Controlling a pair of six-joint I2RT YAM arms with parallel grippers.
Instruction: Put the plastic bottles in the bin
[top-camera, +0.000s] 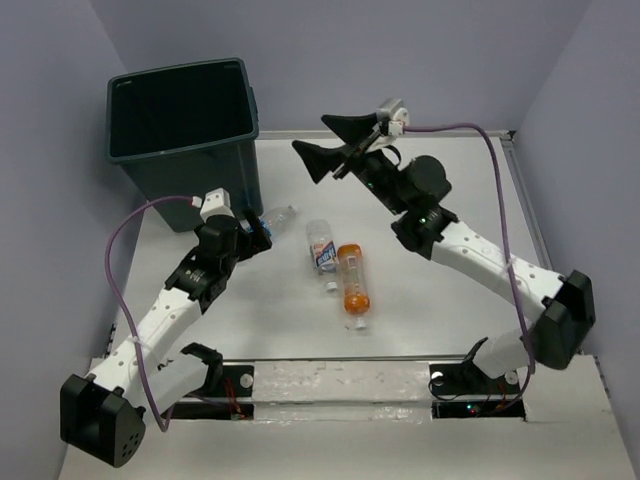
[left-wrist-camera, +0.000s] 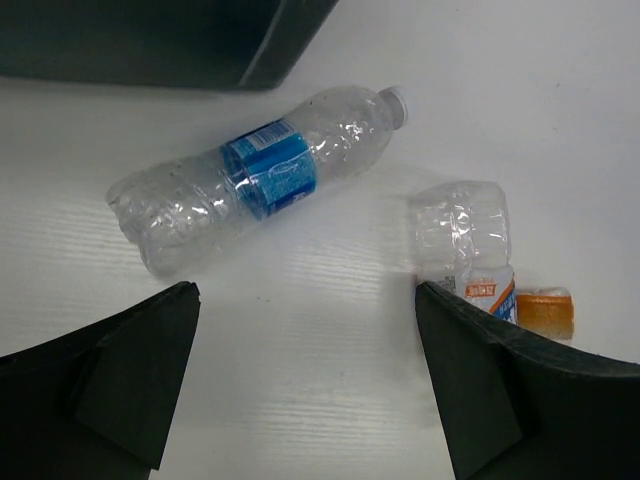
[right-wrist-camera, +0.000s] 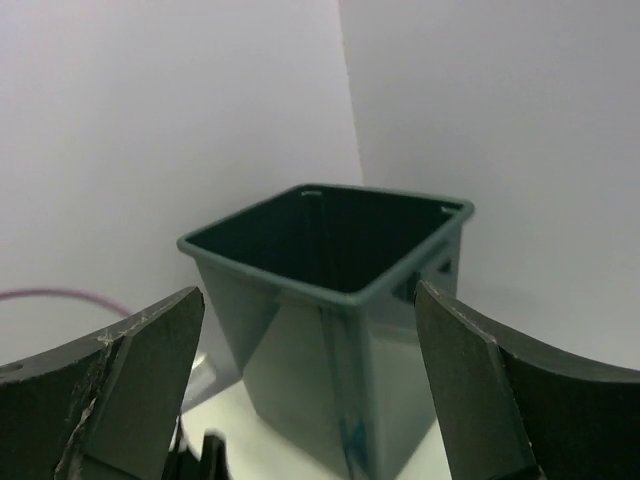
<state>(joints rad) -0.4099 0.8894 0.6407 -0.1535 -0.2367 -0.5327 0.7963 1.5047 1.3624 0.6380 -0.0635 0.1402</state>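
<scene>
I next lower my left gripper to the bottle's blue label, below it and to its right in the top view, and turn its fingers across the slanted bottle.
The dark grey-green bin (top-camera: 195, 172) stands at the far left of the table and also shows in the right wrist view (right-wrist-camera: 300, 330). A clear blue-labelled bottle (top-camera: 278, 217) lies on its side beside the bin's base. My left gripper (top-camera: 254, 232) is open and empty just short of it; the left wrist view shows that bottle (left-wrist-camera: 262, 172) ahead of the jaws. A white-and-orange-labelled bottle (top-camera: 322, 250) and a bottle of orange liquid (top-camera: 352, 283) lie side by side mid-table. My right gripper (top-camera: 314, 138) is open and empty, raised right of the bin's rim.
Purple cables (top-camera: 120, 250) loop from both wrists. A metal rail (top-camera: 525, 190) runs along the table's right edge. Lavender walls close in the back and both sides. A shiny strip (top-camera: 330, 380) lies between the arm bases.
</scene>
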